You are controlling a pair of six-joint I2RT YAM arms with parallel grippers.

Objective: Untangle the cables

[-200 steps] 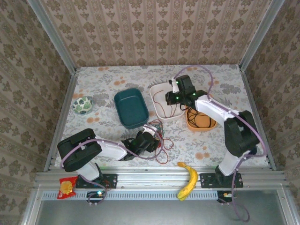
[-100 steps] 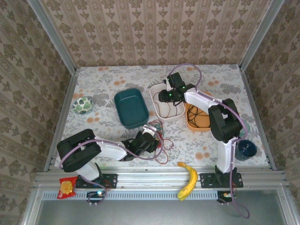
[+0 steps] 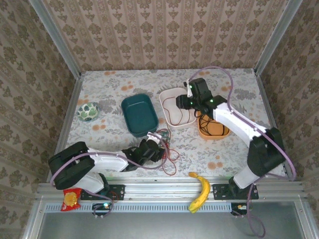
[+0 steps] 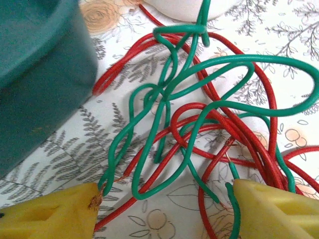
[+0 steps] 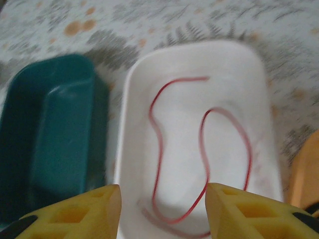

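Note:
My right gripper is to move back and down next, onto the tangle's red loop (image 3: 176, 153), which sticks out past the green cables.
A tangle of green and red cables (image 3: 167, 147) lies on the table in front of the teal tray. My left gripper (image 3: 158, 148) is at its near edge. In the left wrist view the cables (image 4: 199, 114) loop ahead of and between the yellow fingers, with my left gripper (image 4: 167, 211) open around their near loops. My right gripper (image 3: 185, 103) hovers over the white tray (image 3: 167, 93). One red cable (image 5: 159, 139) lies loose in the white tray (image 5: 124, 99), and my right gripper (image 5: 163, 209) stands open above it. A black cable (image 3: 212, 124) lies coiled in the orange tray (image 3: 204, 133).
The teal tray (image 3: 139, 115) stands left of the white one, close to the tangle. A patterned bowl (image 3: 88, 111) sits at the far left. A banana (image 3: 199, 191) and a red packet (image 3: 71, 198) lie on the near rail.
The right jaws have opened over the white tray, and the right arm swung left and then back. The left gripper has shifted slightly left at the tangle.

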